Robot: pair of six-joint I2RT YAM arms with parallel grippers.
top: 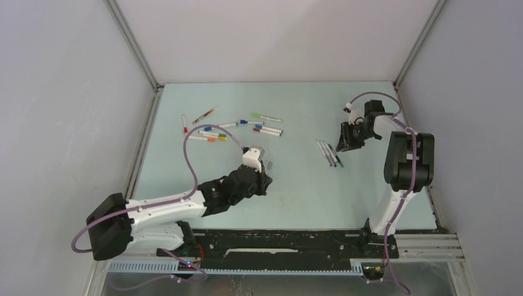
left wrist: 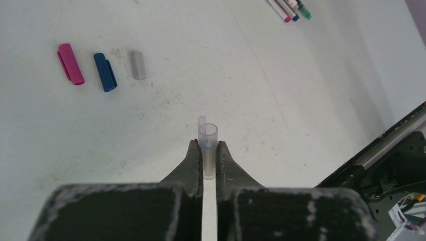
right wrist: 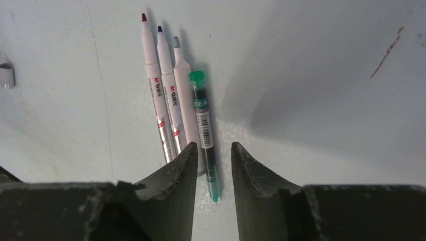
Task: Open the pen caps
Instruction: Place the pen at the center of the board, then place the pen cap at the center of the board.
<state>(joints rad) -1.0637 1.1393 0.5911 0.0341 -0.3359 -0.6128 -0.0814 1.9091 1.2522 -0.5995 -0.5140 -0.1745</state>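
Note:
My left gripper will next reach outward and down to release the clear cap (left wrist: 208,136) in line, as the free spot (left wrist: 163,71) beside the grey cap is outward and below.
My left gripper (left wrist: 209,149) is shut on a clear pen cap (left wrist: 208,136), whose open end faces the camera; in the top view it hangs over mid-table (top: 259,161). Pink (left wrist: 70,64), blue (left wrist: 105,72) and grey (left wrist: 138,65) pen caps lie loose on the table beyond it. My right gripper (right wrist: 213,150) stands open just above the table. A green pen (right wrist: 203,120) lies between its fingers with a gap on each side, next to three uncapped white pens (right wrist: 166,90). That row of pens (top: 329,153) lies left of the right gripper (top: 345,143).
Several capped pens (top: 234,128) lie scattered at the back left of the table. A grey cap (right wrist: 6,75) sits at the left edge of the right wrist view. Enclosure walls ring the table (top: 308,197), and a black rail (top: 277,243) runs along the near edge.

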